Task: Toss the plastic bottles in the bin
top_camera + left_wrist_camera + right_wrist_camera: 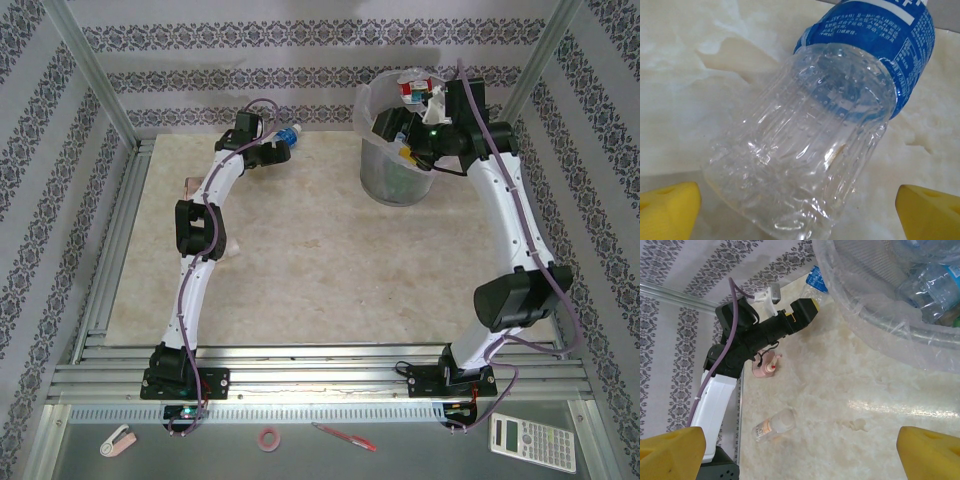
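The bottle's clear base (775, 192) lies between the left gripper's yellow fingers, so the robot should close those wide fingers onto both sides of that end next.
A clear plastic bottle (805, 150) with a blue label lies on its side on the table, its base between my left gripper's (800, 212) yellow fingertips (667, 207). Those jaws stand wide and touch nothing. From above, that bottle (289, 134) pokes out just past the left gripper (275, 150) at the far left-centre. My right gripper (802, 455) is open and empty, hovering over the bin's (875, 310) open mouth. The bin (395, 185) holds several bottles (935, 290). Another bottle (772, 424), orange-labelled, lies on the table near the left arm (750, 340).
A small pinkish-white object (765, 367) sits beside the left arm. Metal frame posts and rails edge the table. On the near shelf lie a calculator (532, 443), a red pen (343, 437) and a tape roll (268, 438).
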`<state>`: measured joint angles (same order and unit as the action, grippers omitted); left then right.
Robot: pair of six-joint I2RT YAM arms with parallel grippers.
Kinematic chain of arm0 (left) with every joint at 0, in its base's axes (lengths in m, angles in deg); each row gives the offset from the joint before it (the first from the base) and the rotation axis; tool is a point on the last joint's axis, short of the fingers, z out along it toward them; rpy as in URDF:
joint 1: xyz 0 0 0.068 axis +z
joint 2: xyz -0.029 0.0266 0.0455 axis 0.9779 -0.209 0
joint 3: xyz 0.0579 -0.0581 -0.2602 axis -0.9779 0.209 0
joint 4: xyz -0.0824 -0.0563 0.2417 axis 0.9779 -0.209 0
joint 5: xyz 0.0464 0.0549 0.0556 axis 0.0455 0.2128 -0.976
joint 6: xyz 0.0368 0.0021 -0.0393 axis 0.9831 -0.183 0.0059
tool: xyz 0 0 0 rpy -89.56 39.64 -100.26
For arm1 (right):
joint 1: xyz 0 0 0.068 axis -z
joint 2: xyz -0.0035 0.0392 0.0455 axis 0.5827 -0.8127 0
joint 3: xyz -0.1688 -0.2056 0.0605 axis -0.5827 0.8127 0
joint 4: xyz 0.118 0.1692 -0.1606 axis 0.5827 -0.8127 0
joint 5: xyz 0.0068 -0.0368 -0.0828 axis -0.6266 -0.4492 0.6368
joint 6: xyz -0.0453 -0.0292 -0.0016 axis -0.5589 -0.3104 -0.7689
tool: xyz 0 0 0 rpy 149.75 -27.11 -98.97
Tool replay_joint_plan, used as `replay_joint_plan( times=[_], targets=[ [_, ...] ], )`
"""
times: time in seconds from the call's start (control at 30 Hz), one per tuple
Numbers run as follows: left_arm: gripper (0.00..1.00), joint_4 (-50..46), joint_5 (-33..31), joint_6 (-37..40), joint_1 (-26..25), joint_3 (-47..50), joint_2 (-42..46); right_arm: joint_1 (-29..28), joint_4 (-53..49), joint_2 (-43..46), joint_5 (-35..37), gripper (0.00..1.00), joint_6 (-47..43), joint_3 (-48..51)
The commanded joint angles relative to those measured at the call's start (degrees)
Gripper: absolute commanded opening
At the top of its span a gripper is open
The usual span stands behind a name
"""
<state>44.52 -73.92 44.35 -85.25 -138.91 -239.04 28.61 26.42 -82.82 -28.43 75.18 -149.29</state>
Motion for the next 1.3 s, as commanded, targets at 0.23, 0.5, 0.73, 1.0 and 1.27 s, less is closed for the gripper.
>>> replay_joint_plan(
  times=[0.23,0.5,0.73,1.0,1.27],
  targets=[
    [1.0,6.49,0.92,-5.31,1.53,-3.11,-3.85,-0.76,1.09,-2.75,-2.6,0.98,-1.5,-2.52],
    [0.97,10.43,2.46,-8.81,1.79,-4.53,-5.82,-0.78,1.13,-3.25,-3.02,0.98,-1.05,-3.39],
    [0.76,10.37,3.98,-9.91,2.15,-4.46,-6.72,-0.75,0.63,-2.46,-2.52,0.98,-1.09,-2.88],
    [0.51,11.33,6.7,-9.47,2.64,-2.82,-4.97,-0.93,0.97,-1.16,-2.2,0.98,-0.53,-1.67],
    [0.4,24.41,11.55,-9.99,2.49,16.35,5.61,-0.97,3.06,1.9,-1.1,0.98,0.22,2.78]
  ],
)
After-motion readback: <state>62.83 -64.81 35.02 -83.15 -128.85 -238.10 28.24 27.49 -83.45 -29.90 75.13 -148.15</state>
